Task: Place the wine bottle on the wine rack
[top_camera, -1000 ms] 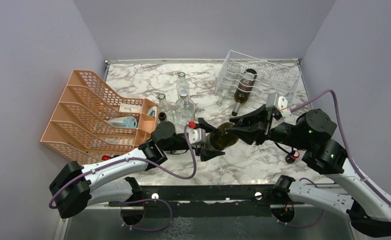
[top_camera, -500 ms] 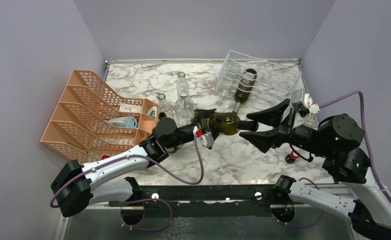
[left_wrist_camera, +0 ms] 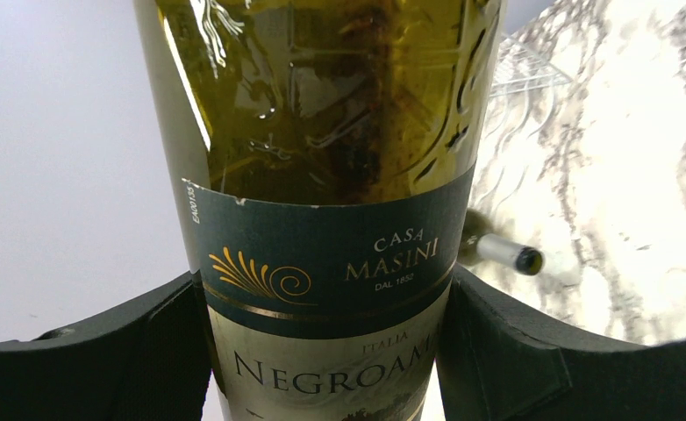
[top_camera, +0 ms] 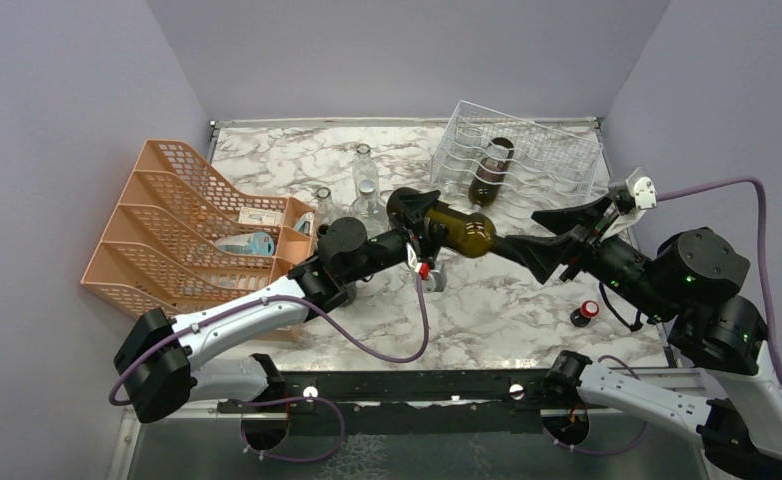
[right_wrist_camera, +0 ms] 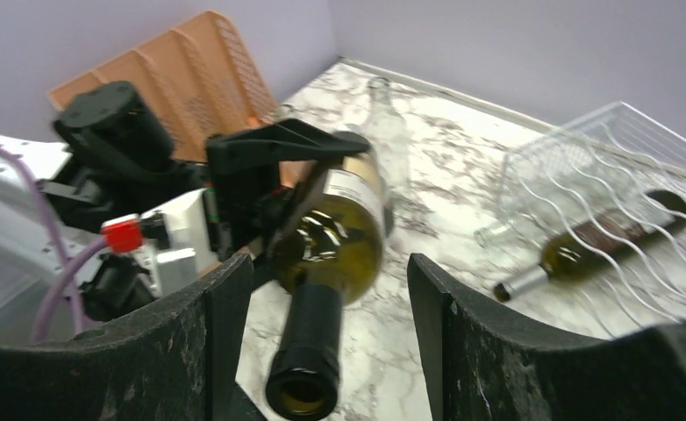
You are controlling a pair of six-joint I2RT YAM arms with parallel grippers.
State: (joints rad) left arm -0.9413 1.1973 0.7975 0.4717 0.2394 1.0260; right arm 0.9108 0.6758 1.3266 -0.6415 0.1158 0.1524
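Observation:
My right gripper is above the bottle's neck [top_camera: 508,249] [right_wrist_camera: 311,320], which is to the gripper's left in the top view, so it needs to tilt down and move down sideways onto it next.
The wine bottle [top_camera: 464,232], dark green glass with a dark-and-cream label, hangs level above the marble table [top_camera: 487,310]. My left gripper [top_camera: 429,236] is shut on its body. In the left wrist view the label [left_wrist_camera: 322,289] fills the space between both black pads. The neck points at my right gripper [top_camera: 555,238], which is open. In the right wrist view the neck [right_wrist_camera: 309,351] lies between the spread fingers [right_wrist_camera: 221,342], close to the left one. The wire wine rack [top_camera: 557,150] stands at the back right, behind the bottle.
A second dark bottle [top_camera: 489,170] lies in the rack, neck toward the front. Clear glass bottles [top_camera: 367,195] stand mid-table beside the orange mesh organizer [top_camera: 187,230]. A small red-capped object [top_camera: 587,312] sits near the right arm.
My right gripper has let go of the bottle's neck, opened and drawn back to the right. The left arm has carried the bottle up and toward the rack.

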